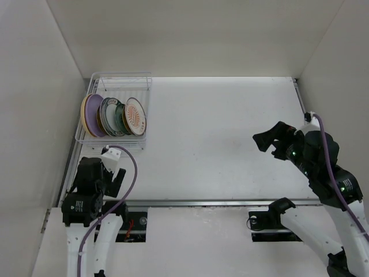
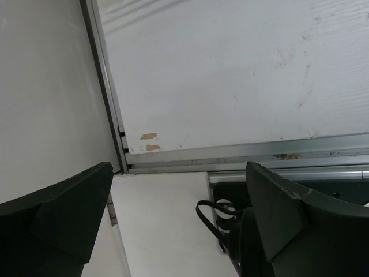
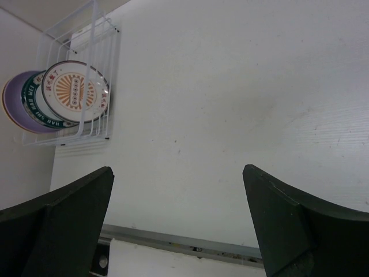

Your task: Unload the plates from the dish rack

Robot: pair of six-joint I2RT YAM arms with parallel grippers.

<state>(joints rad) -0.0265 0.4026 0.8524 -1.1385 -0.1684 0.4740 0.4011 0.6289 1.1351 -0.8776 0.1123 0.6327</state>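
I need to move my left gripper outward over the dish rack (image 1: 118, 86) next and lower it onto the sunburst plate's rim (image 1: 127, 119), as that plate stands last beside open tabletop.
The white wire dish rack (image 1: 118, 86) stands at the table's far left with several plates upright in its slots. From left they are a tan plate, a purple plate (image 1: 90, 115), a white plate with teal rim (image 1: 108, 116), a teal plate (image 1: 120, 117) and a white plate with orange sunburst (image 1: 136, 115). The rack (image 3: 92, 34) and the sunburst plate (image 3: 75, 90) also show in the right wrist view. My left gripper (image 1: 113, 173) is open and empty near the table's front left corner. My right gripper (image 1: 266, 140) is open and empty above the table's right side.
White walls enclose the table on the left, back and right. A metal rail (image 1: 219, 202) runs along the table's near edge, also shown in the left wrist view (image 2: 242, 151). A purple cable (image 1: 124, 190) loops by the left arm.
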